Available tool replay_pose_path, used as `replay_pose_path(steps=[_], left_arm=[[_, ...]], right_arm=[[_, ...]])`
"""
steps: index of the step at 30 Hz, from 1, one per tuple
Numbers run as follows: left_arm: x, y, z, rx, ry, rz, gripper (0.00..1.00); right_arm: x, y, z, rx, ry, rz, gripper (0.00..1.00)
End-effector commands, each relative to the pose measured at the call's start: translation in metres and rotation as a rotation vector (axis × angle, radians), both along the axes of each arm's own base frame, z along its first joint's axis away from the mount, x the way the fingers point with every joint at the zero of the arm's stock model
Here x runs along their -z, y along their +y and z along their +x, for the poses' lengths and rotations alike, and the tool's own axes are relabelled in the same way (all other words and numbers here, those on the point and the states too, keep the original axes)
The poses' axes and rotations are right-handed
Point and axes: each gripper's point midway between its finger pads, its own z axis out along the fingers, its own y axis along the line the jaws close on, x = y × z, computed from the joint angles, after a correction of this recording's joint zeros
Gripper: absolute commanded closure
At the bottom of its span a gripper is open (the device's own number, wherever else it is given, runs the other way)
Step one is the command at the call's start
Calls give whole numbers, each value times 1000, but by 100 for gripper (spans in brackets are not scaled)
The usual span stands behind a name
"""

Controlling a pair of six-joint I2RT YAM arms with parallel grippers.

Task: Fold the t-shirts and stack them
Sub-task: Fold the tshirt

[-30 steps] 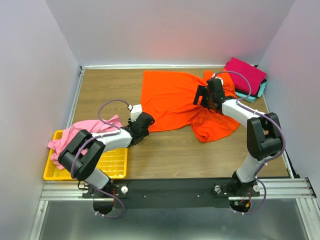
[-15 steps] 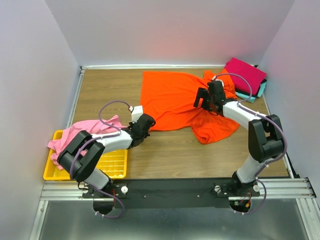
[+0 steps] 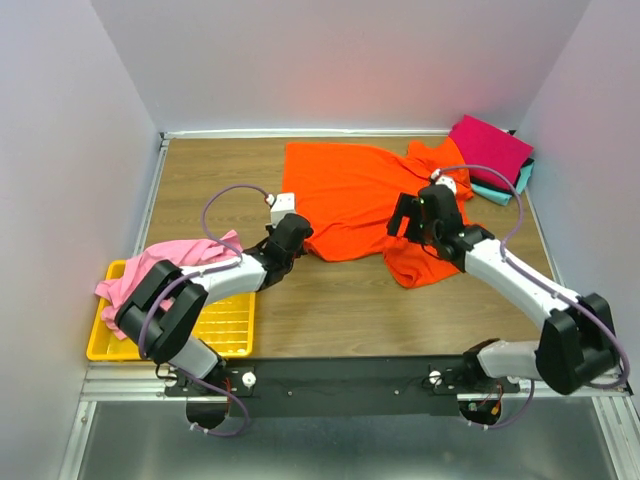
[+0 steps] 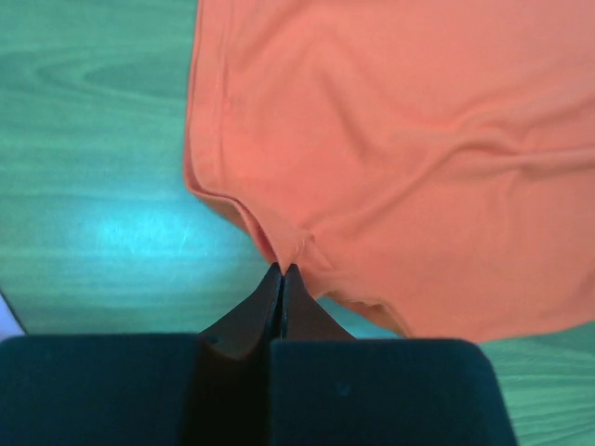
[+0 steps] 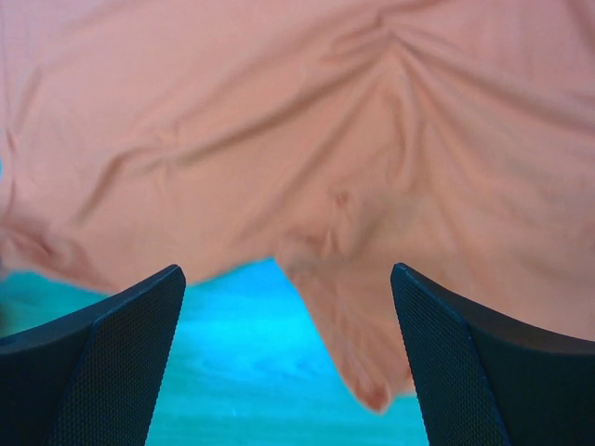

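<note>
My right gripper is to move back and down to the end of the orange shirt's near sleeve [image 3: 407, 283] [image 5: 373, 392].
The bright orange t-shirt [image 3: 350, 195] lies spread and rumpled on the wooden table. My left gripper [image 3: 291, 232] is shut on its near left hem, which shows pinched between the jaws in the left wrist view [image 4: 284, 243]. My right gripper [image 3: 413, 222] is open and empty, just above the shirt's bunched near right part [image 5: 372, 186]. The light pink t-shirt [image 3: 150, 265] lies crumpled over the yellow tray. The folded magenta t-shirt [image 3: 490, 147] tops a stack with dark and teal ones [image 3: 500, 187] at the far right corner.
A yellow mesh tray [image 3: 215, 330] stands at the near left edge. Grey walls close in the table on three sides. Bare wood [image 3: 360, 310] lies between the orange shirt and the arm bases.
My right arm has drawn back toward the near side and its gripper now hovers over the shirt's near right part. My left gripper has shifted slightly up and right with the hem.
</note>
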Motion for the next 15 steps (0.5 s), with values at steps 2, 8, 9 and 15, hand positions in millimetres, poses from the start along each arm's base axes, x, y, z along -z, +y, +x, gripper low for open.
replay_pose_path(steps=[2, 8, 9, 15], left_arm=[[-26, 1, 17, 9, -96, -7, 100], [-25, 2, 15, 28, -101, -23, 100], [-23, 2, 15, 31, -101, -29, 100], [-17, 5, 18, 37, -88, -25, 100]], right_arm=[[46, -29, -67, 97, 184, -66, 9], [79, -34, -102, 117, 288, -60, 23], [81, -34, -103, 124, 296, -63, 25], [91, -36, -103, 139, 319, -111, 32]])
